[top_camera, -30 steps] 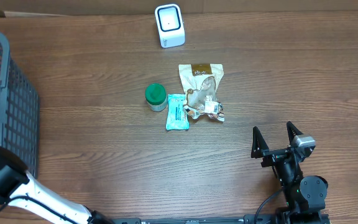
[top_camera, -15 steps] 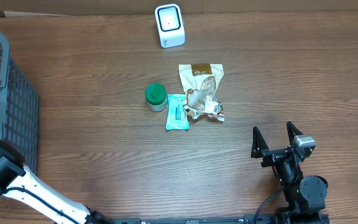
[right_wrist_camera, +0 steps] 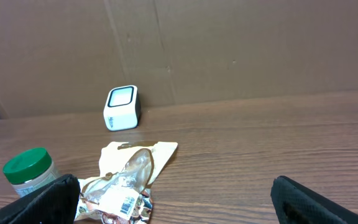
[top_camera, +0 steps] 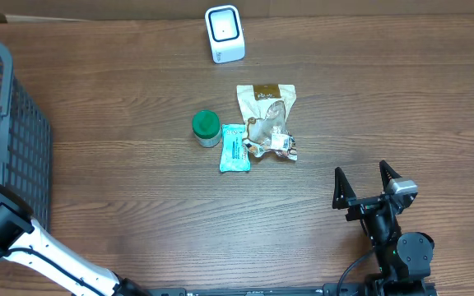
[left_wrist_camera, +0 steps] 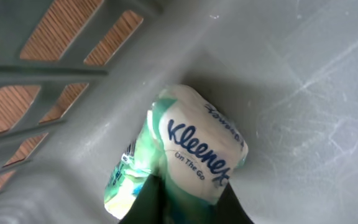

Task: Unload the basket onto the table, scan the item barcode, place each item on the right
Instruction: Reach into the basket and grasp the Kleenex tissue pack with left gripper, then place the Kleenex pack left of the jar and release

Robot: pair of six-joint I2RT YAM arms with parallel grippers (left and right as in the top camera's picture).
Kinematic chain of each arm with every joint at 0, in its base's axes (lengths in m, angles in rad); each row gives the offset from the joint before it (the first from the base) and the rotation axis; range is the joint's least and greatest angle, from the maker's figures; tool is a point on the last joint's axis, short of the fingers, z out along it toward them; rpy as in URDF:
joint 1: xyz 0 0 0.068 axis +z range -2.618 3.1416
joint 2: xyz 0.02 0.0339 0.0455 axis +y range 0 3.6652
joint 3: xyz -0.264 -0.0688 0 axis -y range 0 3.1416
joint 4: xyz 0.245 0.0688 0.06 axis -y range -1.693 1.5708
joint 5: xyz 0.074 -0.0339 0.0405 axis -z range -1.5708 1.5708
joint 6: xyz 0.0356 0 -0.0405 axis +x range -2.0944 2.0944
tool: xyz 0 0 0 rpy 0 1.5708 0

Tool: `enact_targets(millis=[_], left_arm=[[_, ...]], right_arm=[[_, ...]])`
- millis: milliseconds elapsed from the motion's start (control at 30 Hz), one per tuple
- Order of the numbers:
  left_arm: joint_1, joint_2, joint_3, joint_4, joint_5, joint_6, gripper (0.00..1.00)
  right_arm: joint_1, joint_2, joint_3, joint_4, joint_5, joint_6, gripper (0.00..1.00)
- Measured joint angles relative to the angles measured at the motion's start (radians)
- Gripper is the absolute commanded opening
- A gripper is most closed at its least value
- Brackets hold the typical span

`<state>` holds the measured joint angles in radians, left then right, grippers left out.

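My left gripper will next lift the pack over the side of the basket, then lower it beside the jar, to the right in the overhead view.
Inside the grey basket [left_wrist_camera: 291, 93] lies a green and white Kleenex tissue pack [left_wrist_camera: 194, 146]. My left gripper [left_wrist_camera: 188, 200] is shut on its lower end, a dark finger on each side. No barcode shows clearly on the pack. From overhead only the left arm [top_camera: 2, 234] shows at the basket [top_camera: 11, 123]; its gripper is off the left edge. The white scanner [top_camera: 225, 33] stands at the back of the table, also seen as the scanner [right_wrist_camera: 122, 107] in the right wrist view. My right gripper [top_camera: 367, 182] rests open at the front right, holding nothing.
Mid-table lie a tan snack bag [top_camera: 267, 122], a teal flat pack [top_camera: 234, 147] and a green-lidded jar [top_camera: 206, 127]. The snack bag [right_wrist_camera: 129, 177] and jar [right_wrist_camera: 28, 169] sit ahead of my right gripper [right_wrist_camera: 179, 194]. A brown cardboard wall backs the table.
My left gripper has closed on the tissue pack in the basket. The left arm shifted slightly and the pack's corner no longer shows overhead. The right arm has not moved.
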<state>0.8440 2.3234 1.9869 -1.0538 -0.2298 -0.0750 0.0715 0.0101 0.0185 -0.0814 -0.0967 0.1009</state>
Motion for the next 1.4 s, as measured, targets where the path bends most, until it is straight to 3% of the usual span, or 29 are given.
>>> enact_targets(millis=[200,400,567,700,867,1000,1133,1267,1400], left_arm=[[0.0,-0.008,0.002,-0.103,-0.002,-0.013,0.04],[0.0,-0.092,0.005,-0.148,0.021,-0.114,0.04],[-0.006,-0.365,0.037,-0.113,0.112,-0.237,0.04],[-0.04,-0.615,0.069,-0.089,0.355,-0.35,0.04],[-0.294,-0.752,0.075,-0.14,0.542,-0.326,0.04],[-0.6,-0.741,0.049,-0.256,0.448,-0.25,0.04],[-0.834,-0.71,-0.09,-0.251,0.303,-0.227,0.04],[-0.958,-0.616,-0.277,-0.141,0.236,-0.237,0.04],[-0.996,-0.523,-0.402,-0.059,0.206,-0.266,0.04]], right_arm=[[0.0,0.0,0.0,-0.001,0.0,0.0,1.0],[0.0,0.0,0.0,0.0,0.0,0.0,1.0],[0.0,0.0,0.0,0.0,0.0,0.0,1.0],[0.0,0.0,0.0,0.0,0.0,0.0,1.0],[0.0,0.0,0.0,0.0,0.0,0.0,1.0],[0.0,0.0,0.0,0.0,0.0,0.0,1.0],[0.0,0.0,0.0,0.0,0.0,0.0,1.0],[0.0,0.0,0.0,0.0,0.0,0.0,1.0],[0.0,0.0,0.0,0.0,0.0,0.001,1.0]])
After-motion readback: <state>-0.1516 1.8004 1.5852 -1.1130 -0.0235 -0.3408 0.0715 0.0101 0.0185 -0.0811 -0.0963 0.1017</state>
